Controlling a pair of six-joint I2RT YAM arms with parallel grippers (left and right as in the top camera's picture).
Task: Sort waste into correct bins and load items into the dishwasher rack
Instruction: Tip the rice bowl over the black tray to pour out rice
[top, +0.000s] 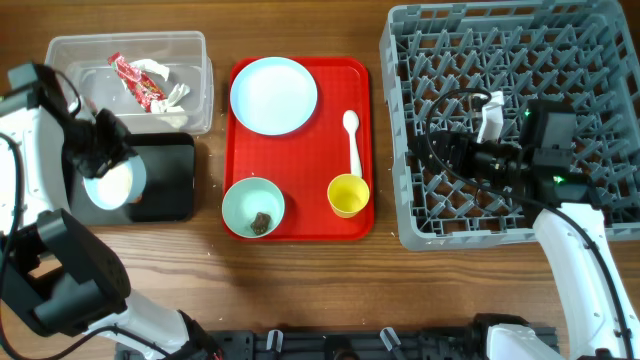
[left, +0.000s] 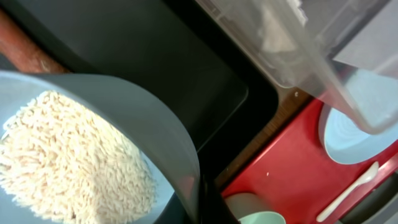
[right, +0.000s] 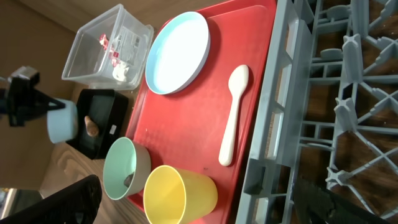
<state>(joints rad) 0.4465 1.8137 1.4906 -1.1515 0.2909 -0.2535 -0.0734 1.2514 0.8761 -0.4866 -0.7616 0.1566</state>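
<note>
The red tray's bare middle (top: 307, 155) is to the right of my left gripper in the overhead view. My left gripper will tip the rice into the black tray (top: 165, 175), then cross over, lower and release.
My left gripper (top: 105, 155) is shut on the rim of a pale blue bowl (top: 112, 185) full of white rice (left: 62, 149), held over the black tray (top: 165, 175). An orange-brown piece (left: 25, 50) lies in that tray. The clear tub (top: 195, 85) holds the red-and-white wrapper (top: 140, 82). On the red tray (top: 305, 160) are the pale blue plate (top: 273, 95), white spoon (top: 352, 140), yellow cup (top: 348, 195) and a mint bowl (top: 253, 207) with a brown lump. My right gripper (top: 440, 150) is open and empty over the left part of the grey rack (top: 560, 60).
The right wrist view looks past the rack's left wall (right: 273, 106) onto the yellow cup (right: 180, 193), mint bowl (right: 124, 168) and spoon (right: 233, 118). The clear tub stands right behind the black tray. Bare wood table (top: 300, 290) lies in front.
</note>
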